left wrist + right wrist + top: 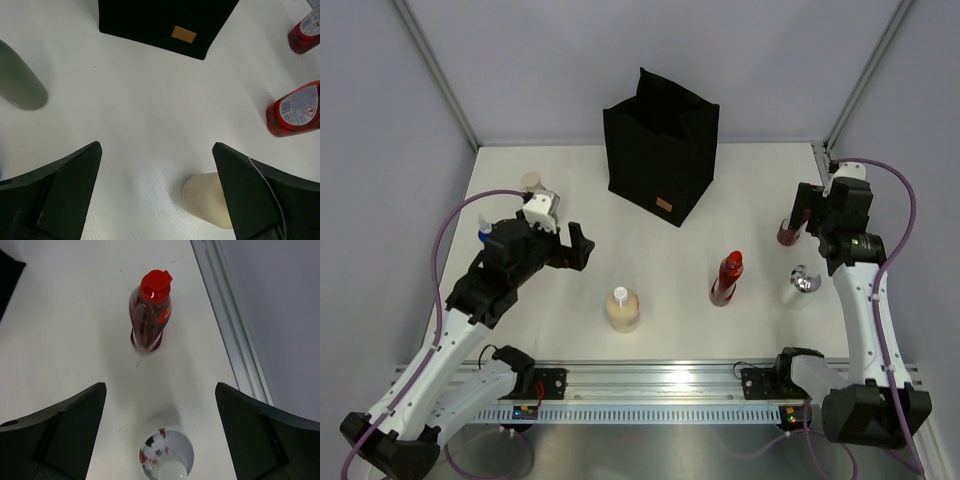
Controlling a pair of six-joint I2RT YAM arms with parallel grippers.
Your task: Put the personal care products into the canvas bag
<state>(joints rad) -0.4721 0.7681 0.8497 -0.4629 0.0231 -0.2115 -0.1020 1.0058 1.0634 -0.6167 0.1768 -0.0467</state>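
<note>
My right gripper moves outward and down around the upright maroon bottle's body, below the red cap (788,234) (149,321) next.
The black canvas bag (660,150) stands open at the back centre; its tan label (183,34) faces me. A beige bottle (623,308), a red bottle (726,278), a silver-white bottle (804,280) and a maroon bottle (787,230) stand on the table. A grey bottle with a beige cap (531,183) stands at the left. A blue cap (483,232) peeks out beside my left arm. My left gripper (575,247) is open and empty, left of the beige bottle (207,197). My right gripper (807,208) is open and empty, above the silver-white bottle (166,455), with the maroon bottle (149,315) ahead. No yellow bottle shows.
A metal frame rail (230,325) runs along the table's right edge, close to the maroon bottle. Grey walls enclose the table at the back and sides. The arm bases sit on a rail (660,385) at the near edge.
</note>
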